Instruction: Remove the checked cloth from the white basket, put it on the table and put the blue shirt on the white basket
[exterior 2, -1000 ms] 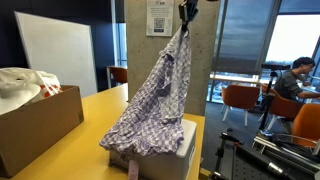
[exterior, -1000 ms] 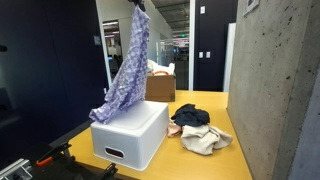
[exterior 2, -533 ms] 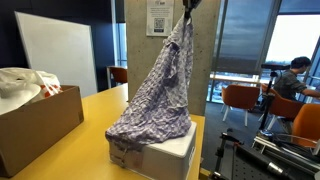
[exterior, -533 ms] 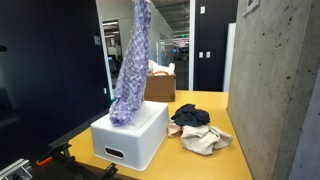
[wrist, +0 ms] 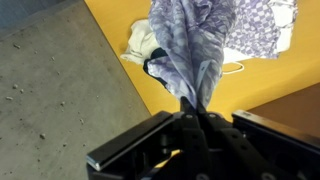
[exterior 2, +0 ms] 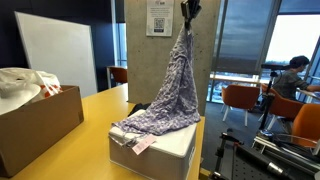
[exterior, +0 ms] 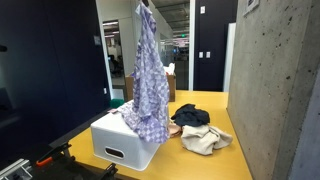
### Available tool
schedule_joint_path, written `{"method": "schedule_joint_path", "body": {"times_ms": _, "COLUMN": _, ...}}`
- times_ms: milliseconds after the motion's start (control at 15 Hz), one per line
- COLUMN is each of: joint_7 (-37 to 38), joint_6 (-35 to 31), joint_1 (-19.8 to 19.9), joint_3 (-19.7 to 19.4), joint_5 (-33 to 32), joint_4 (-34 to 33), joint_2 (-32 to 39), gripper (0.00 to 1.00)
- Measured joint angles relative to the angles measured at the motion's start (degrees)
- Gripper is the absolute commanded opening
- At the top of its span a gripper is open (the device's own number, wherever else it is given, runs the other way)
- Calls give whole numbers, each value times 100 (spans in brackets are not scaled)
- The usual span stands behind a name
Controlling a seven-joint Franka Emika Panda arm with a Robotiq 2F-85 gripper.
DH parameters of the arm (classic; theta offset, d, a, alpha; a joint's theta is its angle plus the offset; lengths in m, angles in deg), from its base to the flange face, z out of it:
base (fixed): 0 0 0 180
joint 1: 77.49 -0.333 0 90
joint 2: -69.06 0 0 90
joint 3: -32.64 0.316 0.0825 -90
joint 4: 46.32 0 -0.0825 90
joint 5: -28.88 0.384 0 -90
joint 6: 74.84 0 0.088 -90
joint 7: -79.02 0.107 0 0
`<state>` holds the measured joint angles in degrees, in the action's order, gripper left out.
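My gripper should next go far down toward the white basket's top, which is well below it, and let go of the pinched fold where the cloth's lower end rests.
The lilac checked cloth (exterior: 149,72) hangs in a long drape from my gripper (exterior 2: 187,12), which is shut on its top end high above the table. Its lower end still rests on the white basket (exterior: 128,143), as the checked cloth (exterior 2: 168,92) and white basket (exterior 2: 157,156) show in an exterior view. In the wrist view the checked cloth (wrist: 190,45) falls away from my gripper (wrist: 190,101). The dark blue shirt (exterior: 190,115) lies on the yellow table (exterior: 216,101) beside the basket, and the blue shirt (wrist: 160,68) shows as a dark edge behind the cloth.
A cream-beige cloth (exterior: 206,140) lies by the shirt. A brown cardboard box (exterior 2: 35,125) stands on the table beyond the basket. A concrete wall (exterior: 275,90) borders one side of the table. A person (exterior 2: 290,78) sits in the background.
The hanging cloth has swung across the basket towards the side where the shirt lies, and its lower end now drapes over the basket's side. My gripper stays shut, high up.
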<state>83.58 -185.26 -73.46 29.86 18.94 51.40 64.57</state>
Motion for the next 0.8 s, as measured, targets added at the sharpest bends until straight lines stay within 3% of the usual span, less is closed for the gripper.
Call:
{"method": "schedule_joint_path", "body": {"times_ms": 467, "joint_7": 73, "joint_6": -348, "joint_1": -473, "joint_3": 395, "joint_5": -1, "joint_4": -82, "joint_2": 708, "gripper": 1}}
{"method": "schedule_joint_path", "body": {"times_ms": 800, "joint_7": 236, "joint_6": -343, "joint_1": -948, "joint_3": 725, "joint_5": -134, "joint_4": -878, "joint_2": 1018, "gripper": 1}}
